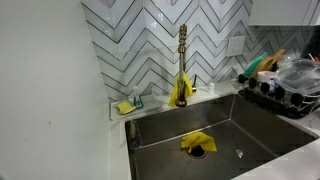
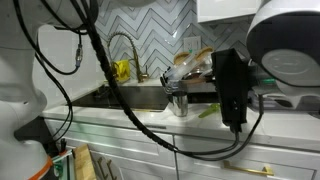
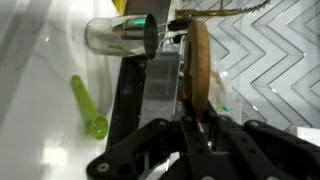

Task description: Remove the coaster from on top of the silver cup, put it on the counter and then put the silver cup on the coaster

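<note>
My gripper shifts away from the silver cup (image 2: pixel 178 104) next, then tilts and lowers the brown coaster past the green stick-like object, where the counter is clear.
In the wrist view my gripper (image 3: pixel 190 118) is shut on the brown coaster (image 3: pixel 200 65), which it holds on edge between the fingers. The silver cup (image 3: pixel 120 35) stands on the white counter (image 3: pixel 40 110) beyond the fingertips, apart from the coaster, with nothing on its rim. In an exterior view the cup (image 2: pixel 178 104) stands at the counter's front by the sink. My gripper (image 2: pixel 236 118) hangs to its right, above the counter. The coaster shows as a thin brown strip in that view. The gripper, cup and coaster are out of the exterior view that looks into the sink.
A green stick-like object (image 3: pixel 88 108) lies on the counter near the cup. A steel sink (image 1: pixel 250 125) with a gold faucet (image 1: pixel 182 60) holds a yellow cloth (image 1: pixel 196 142). A loaded dish rack (image 1: pixel 285 85) stands beside the sink.
</note>
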Motion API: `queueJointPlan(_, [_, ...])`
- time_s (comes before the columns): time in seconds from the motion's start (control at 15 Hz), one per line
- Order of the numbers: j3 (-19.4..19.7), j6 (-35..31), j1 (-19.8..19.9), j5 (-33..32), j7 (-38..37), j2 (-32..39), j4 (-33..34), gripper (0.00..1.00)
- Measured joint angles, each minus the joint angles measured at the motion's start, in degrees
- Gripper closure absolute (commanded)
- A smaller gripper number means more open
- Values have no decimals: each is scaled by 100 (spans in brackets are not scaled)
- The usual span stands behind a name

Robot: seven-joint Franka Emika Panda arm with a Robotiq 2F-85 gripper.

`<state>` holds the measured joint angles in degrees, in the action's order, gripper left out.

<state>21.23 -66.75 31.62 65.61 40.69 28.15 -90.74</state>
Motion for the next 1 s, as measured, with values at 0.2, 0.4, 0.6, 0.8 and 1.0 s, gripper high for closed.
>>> queueJointPlan(0.2, [221,-737,36,-375,-39,-161,-25,97])
queueJointPlan(0.4, [279,-1457,69,-671,-140,-196,-176,97])
queueJointPlan(0.6, [193,-2072,60,-652,-193,-168,-432,97])
queueJointPlan(0.8, [-35,-2603,52,-464,-197,-123,-645,97])
queueJointPlan(1.0, [-240,-3069,10,-210,-196,-71,-800,97])
